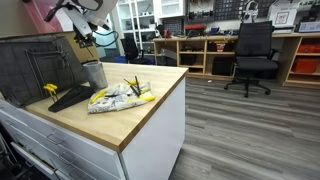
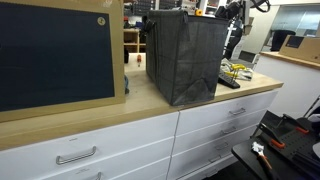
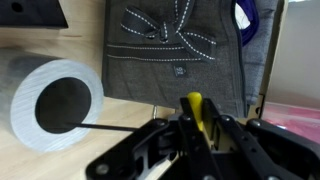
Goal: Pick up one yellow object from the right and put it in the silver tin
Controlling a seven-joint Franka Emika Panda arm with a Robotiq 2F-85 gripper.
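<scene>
The tin lies below, to the left in the wrist view. The yellow object goes across and down over the tin's opening [image 1: 94, 66] [image 3: 64, 105] next, where my gripper frees it.
The silver tin [image 1: 94, 73] stands upright on the wooden counter beside the fabric bin. In the wrist view the tin [image 3: 30, 105] sits at the left, its dark opening facing up. My gripper [image 3: 197, 128] is shut on a yellow object [image 3: 195, 106] that sticks out between the fingers. Its thin black shaft reaches over the tin's opening. In an exterior view the gripper [image 1: 85, 42] hovers above the tin. More yellow objects [image 1: 133, 92] lie on a white bag on the counter, also seen in an exterior view [image 2: 235, 71]. In that view the bin hides the tin.
A large dark grey fabric bin [image 1: 35, 65] [image 2: 185, 55] stands on the counter next to the tin. A black flat item [image 1: 68, 98] and a yellow piece [image 1: 50, 90] lie by it. Grey stitched fabric [image 3: 175, 45] forms the upright side of the bin. The counter edge [image 1: 150, 125] drops to the floor.
</scene>
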